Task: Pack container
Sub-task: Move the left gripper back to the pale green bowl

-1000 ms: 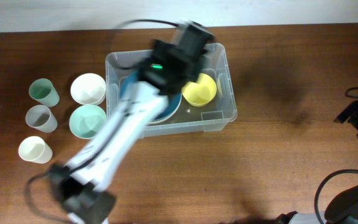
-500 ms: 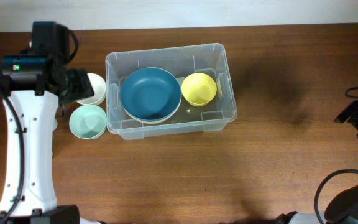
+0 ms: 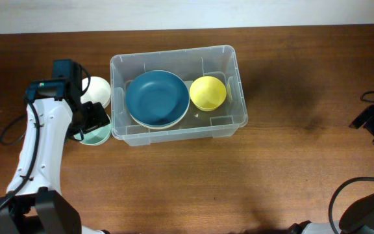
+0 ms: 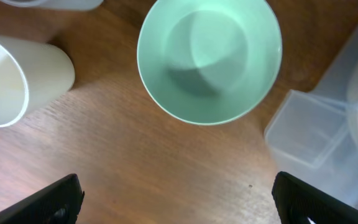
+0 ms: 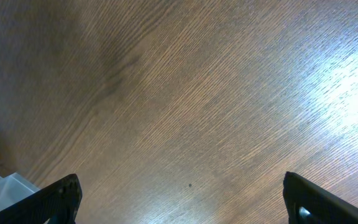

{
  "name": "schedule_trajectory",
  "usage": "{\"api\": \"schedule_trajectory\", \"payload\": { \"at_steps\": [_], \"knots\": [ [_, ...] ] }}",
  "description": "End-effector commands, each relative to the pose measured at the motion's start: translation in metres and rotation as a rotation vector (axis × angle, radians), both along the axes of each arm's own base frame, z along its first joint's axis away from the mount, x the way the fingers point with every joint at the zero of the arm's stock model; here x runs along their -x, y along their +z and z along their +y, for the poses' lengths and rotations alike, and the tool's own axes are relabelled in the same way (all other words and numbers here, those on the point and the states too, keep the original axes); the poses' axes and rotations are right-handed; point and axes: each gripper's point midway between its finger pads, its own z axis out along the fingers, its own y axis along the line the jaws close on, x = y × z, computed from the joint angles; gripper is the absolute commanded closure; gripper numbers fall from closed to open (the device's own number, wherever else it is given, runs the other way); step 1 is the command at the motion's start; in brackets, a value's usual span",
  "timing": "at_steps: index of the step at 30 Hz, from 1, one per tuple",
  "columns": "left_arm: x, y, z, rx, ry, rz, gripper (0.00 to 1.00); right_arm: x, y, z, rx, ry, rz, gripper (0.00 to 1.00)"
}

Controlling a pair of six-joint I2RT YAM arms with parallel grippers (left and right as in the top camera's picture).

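Observation:
My left gripper is going to move away from the container next and down onto the mint green bowl's near rim (image 3: 93, 143) (image 4: 191, 121).
The clear plastic container (image 3: 237, 78) stands at the table's middle and holds a blue bowl (image 3: 156, 99) and a yellow bowl (image 3: 208, 92). My left gripper (image 4: 178, 196) is open and empty, hovering just above a mint green bowl (image 4: 209, 59) that sits on the table by the container's left front corner (image 4: 309, 130). In the overhead view the left arm (image 3: 47, 130) covers most of that mint bowl (image 3: 96, 138). My right gripper (image 5: 182, 199) is open and empty above bare wood.
A white bowl (image 3: 100, 89) stands left of the container, behind the mint bowl. A cream cup (image 4: 14, 78) stands left of the mint bowl; in the overhead view it and two other cups are hidden under the left arm. Right arm parts and cables (image 3: 372, 123) sit at the right edge.
The left arm swung from over the container to the left side of the table, then came down over the mint bowl. The blue bowl now lies uncovered in the container.

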Motion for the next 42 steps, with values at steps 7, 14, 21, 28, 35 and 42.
{"api": "schedule_trajectory", "payload": {
  "at_steps": [7,14,21,28,35,42],
  "knots": [
    [0.0,-0.015,0.026,0.086,0.218,-0.049,0.01,0.001,0.005,0.0,0.01,0.001,-0.014,0.01],
    [0.0,-0.041,0.026,0.147,0.312,-0.067,0.01,0.001,0.005,0.0,0.01,0.001,-0.014,0.01],
    [0.001,-0.065,0.022,0.171,0.343,-0.07,0.01,0.001,0.005,0.0,0.01,0.001,-0.014,0.01],
    [-0.003,-0.084,0.023,0.172,0.385,-0.079,0.01,0.001,0.005,0.0,0.01,0.001,-0.014,0.01],
    [-0.005,-0.11,0.022,0.186,0.429,-0.03,0.01,0.001,0.005,0.0,0.01,0.001,-0.014,0.01],
    [-0.001,-0.127,0.019,0.197,0.433,0.023,0.01,0.001,0.005,0.0,0.01,0.001,-0.014,0.01]
  ]
}}
